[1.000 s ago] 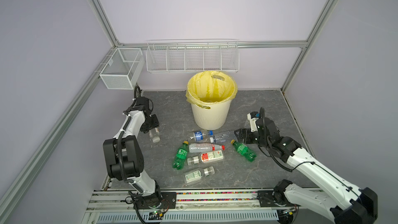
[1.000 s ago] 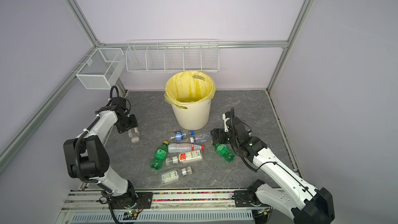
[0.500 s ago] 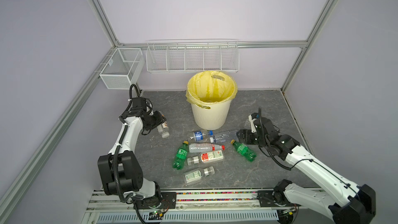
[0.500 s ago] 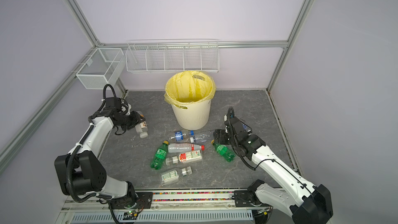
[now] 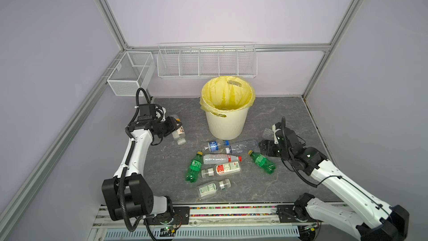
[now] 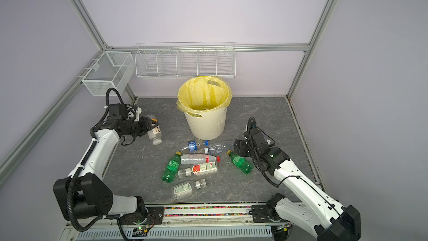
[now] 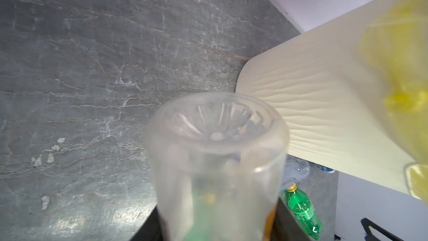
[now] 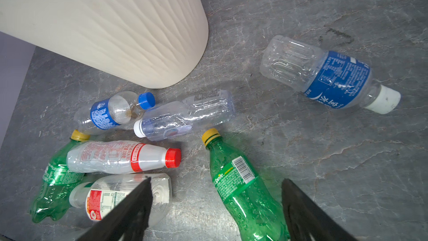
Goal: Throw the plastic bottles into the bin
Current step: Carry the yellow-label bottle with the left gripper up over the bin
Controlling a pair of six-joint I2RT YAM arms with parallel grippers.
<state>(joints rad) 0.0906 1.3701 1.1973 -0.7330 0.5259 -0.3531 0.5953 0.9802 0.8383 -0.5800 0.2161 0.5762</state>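
Observation:
The left gripper raises the clear bottle next and swings it over the bin's yellow-lined opening (image 5: 228, 94) to release it, since the bin's rim stands higher than the bottle.
My left gripper (image 5: 172, 127) is shut on a clear bottle (image 5: 178, 133) with a white cap and orange label, held off the floor left of the bin (image 5: 225, 121). The left wrist view shows that bottle's base (image 7: 215, 130) filling the jaws, with the bin's ribbed wall (image 7: 312, 103) beyond. My right gripper (image 8: 216, 180) stands open and low over a green bottle (image 8: 243, 193) with a yellow cap, its fingers either side of it and apart from it. Several more plastic bottles lie in front of the bin, among them a red-capped one (image 5: 220, 158) and a second green one (image 5: 194, 166).
A clear blue-labelled bottle (image 8: 331, 77) lies right of the bin, beside my right wrist. White wire baskets (image 5: 206, 62) (image 5: 130, 73) hang on the back and left walls. The arms' base rail (image 5: 231, 212) runs along the front edge.
My left gripper has lifted the white-capped bottle from the floor by the left wall and carried it right, towards the bin. The right arm has barely moved.

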